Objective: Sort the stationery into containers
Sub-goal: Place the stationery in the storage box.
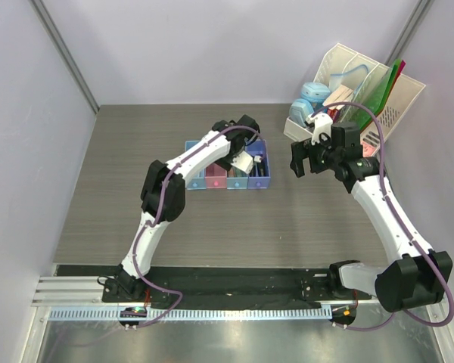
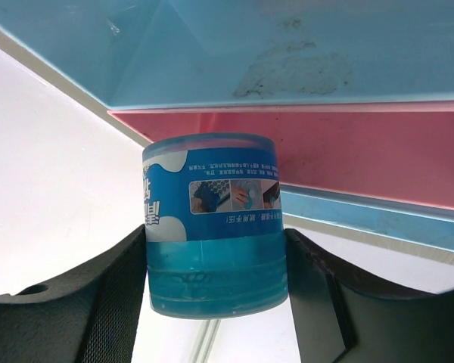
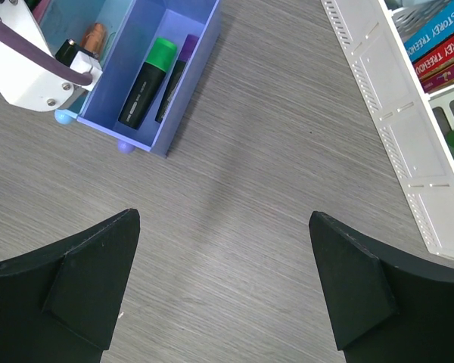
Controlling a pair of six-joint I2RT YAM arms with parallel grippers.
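Note:
I need to move my left gripper back and down into the pink tray's middle point(image 2: 348, 155) next and release the blue tub point(image 2: 212, 219), because the tub hangs by the tray's far end.
My left gripper point(image 2: 212, 261) is shut on the round blue tub point(image 2: 212, 219), a fat cylinder with a printed label, gripped on both sides. Close behind it run the containers' walls, light blue point(image 2: 287, 45), pink point(image 2: 363, 151) and light blue again. In the top view the left gripper point(image 1: 244, 159) hangs over the row of containers point(image 1: 216, 180), above its right half. The purple end tray point(image 3: 200, 53) holds a green highlighter point(image 3: 147, 83) and a purple highlighter point(image 3: 178, 72). My right gripper point(image 3: 225, 219) stands open over bare table, to the right of the row point(image 1: 306, 157).
The large white slanted rack point(image 1: 408, 98) with books and folders stands at the back right, close behind the right gripper; its perforated side point(image 3: 393, 128) shows in the right wrist view. An orange-brown item point(image 3: 94, 36) lies in the tray beside the purple one.

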